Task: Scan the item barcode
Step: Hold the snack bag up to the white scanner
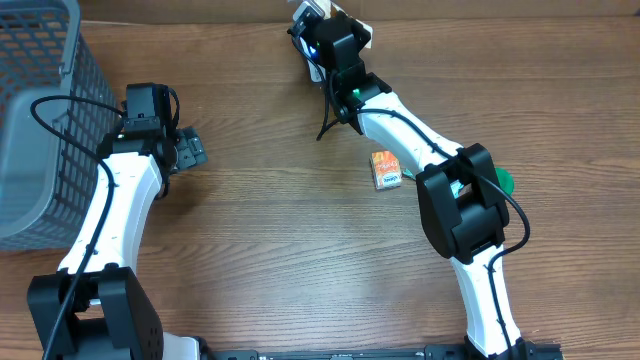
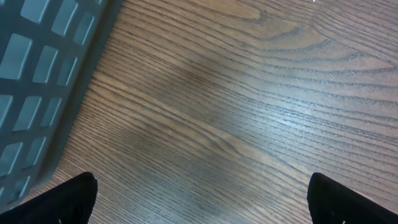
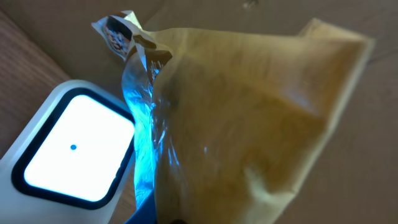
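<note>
The small orange box (image 1: 386,170) is back and below, so my right gripper should next move back and down over it and let go of the packet clear of the scanner.
The item is a yellow-tan crinkly packet (image 3: 249,112) with a clear, blue-lit edge; it fills the right wrist view and hides the fingers there. Beside its left edge is the scanner (image 3: 68,152), a white unit with a bright lit window. In the overhead view my right gripper (image 1: 330,40) is at the table's far edge, shut on the packet (image 1: 358,30) and holding it up next to the scanner (image 1: 303,14). My left gripper (image 1: 190,150) hangs open over bare wood, its fingertips (image 2: 74,199) spread wide with nothing between them.
A grey mesh basket (image 1: 40,110) stands at the far left, its wall (image 2: 43,93) close to the left gripper. A small orange box (image 1: 386,169) lies on the wood near the right arm's elbow, with something green (image 1: 505,181) behind that arm.
</note>
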{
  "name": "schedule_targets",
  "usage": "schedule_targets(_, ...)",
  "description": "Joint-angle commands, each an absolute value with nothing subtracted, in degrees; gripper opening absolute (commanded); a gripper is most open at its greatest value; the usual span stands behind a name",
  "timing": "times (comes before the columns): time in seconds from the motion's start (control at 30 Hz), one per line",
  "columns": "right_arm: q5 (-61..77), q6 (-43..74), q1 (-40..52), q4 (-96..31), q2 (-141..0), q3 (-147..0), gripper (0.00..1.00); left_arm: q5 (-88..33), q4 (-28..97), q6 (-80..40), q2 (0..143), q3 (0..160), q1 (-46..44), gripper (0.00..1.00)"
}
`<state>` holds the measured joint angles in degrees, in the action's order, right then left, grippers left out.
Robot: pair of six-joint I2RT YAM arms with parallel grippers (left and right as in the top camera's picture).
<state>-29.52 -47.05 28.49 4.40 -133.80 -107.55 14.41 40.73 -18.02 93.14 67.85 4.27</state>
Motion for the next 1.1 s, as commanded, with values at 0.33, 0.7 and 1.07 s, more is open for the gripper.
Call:
schedule_targets(0.33,-33.4,-47.0,30.3,8.3,-133.3,-107.5,0.04,15.0,40.6,-18.2,93.0,68.4,4.5,1.00)
schedule_targets(0.7,-33.4,-46.3,32.8,0.0,-133.3,-107.5,0.04,15.0,40.6,-18.2,93.0,68.4,4.5,1.00)
schedule_targets(1.07,-32.7,-43.5,33.5,-3.3,-133.3,-107.5,0.04,15.0,40.6,-18.2,93.0,68.4,4.4,1.00)
